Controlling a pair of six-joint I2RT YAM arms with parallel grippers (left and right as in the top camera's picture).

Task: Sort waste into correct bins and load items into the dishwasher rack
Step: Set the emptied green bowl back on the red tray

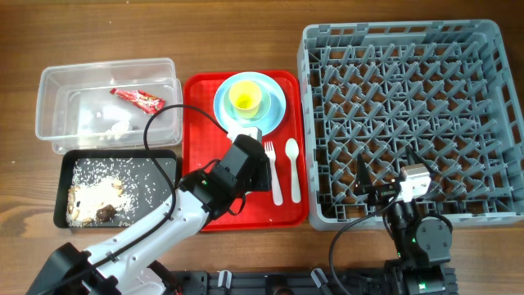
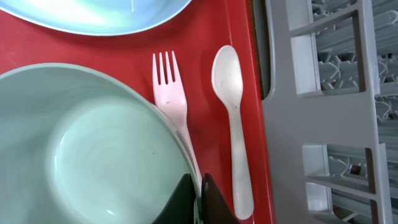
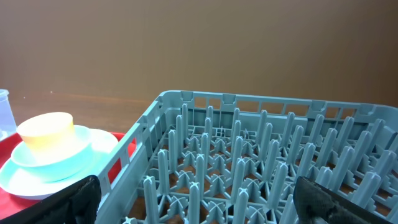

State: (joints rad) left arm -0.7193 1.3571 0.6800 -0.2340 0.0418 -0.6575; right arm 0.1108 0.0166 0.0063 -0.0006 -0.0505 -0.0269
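My left gripper eases down and to the left in the overhead view next. It releases the bowl on the red tray, as the bowl's rim overlaps the fork [image 2: 171, 93].
My left gripper [image 2: 200, 199] is shut on the rim of the pale green bowl [image 2: 93, 149] on the red tray; from overhead the left gripper [image 1: 250, 160] hides the bowl. The white fork [image 2: 171, 93] and spoon [image 2: 233, 112] lie just right of the bowl. The yellow cup [image 1: 246, 98] stands in the pale blue bowl [image 1: 266, 94] on the pale blue plate [image 1: 225, 111]. The red wrapper [image 1: 137, 99] and white tissue [image 1: 115, 124] lie in the clear tub [image 1: 57, 82]. Rice scraps [image 1: 102, 184] lie in the black tray [image 1: 164, 164]. My right gripper [image 3: 196, 199] is open and empty over the grey rack [image 1: 483, 49].
The red serving tray [image 1: 196, 90] sits between the bins and the rack, its right edge against the rack wall [image 2: 323, 124]. The rack's upright pegs [image 3: 249, 162] stand right under the right gripper [image 1: 385, 187]. Wooden table [image 1: 24, 33] surrounds everything.
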